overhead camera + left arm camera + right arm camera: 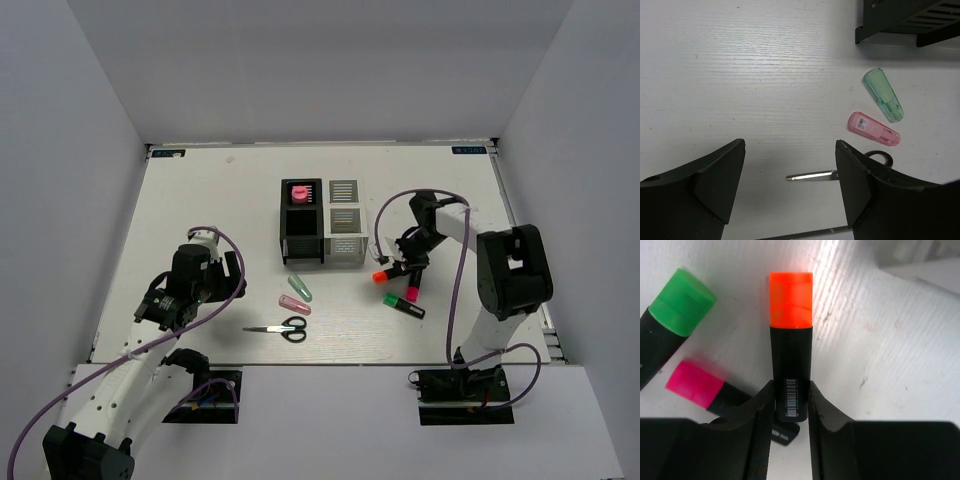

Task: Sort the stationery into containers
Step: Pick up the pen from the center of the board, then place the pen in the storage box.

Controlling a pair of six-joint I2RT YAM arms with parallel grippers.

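Observation:
I will raise my right gripper over the sides of the far white box and release inside, because the box is outward of my right gripper and to its left in the top view.
My right gripper point(791, 402) is shut on the black barrel of the orange-capped highlighter point(790, 355), close above the table; in the top view it point(381, 276) sits just right of the boxes. The pink-capped highlighter point(702, 387) and the green-capped one point(675, 315) lie beside it. My left gripper point(790, 175) is open and empty over bare table, behind and left of the scissors point(815, 176). The green capsule point(882, 94) and pink capsule point(873, 128) lie ahead of it. The four slatted boxes point(320, 222) stand mid-table; the pink tube point(299, 193) stands in the far black one.
The corner of a black box point(905, 20) shows at the top of the left wrist view. A white box edge point(920, 267) lies just beyond the orange highlighter. White walls enclose the table on three sides.

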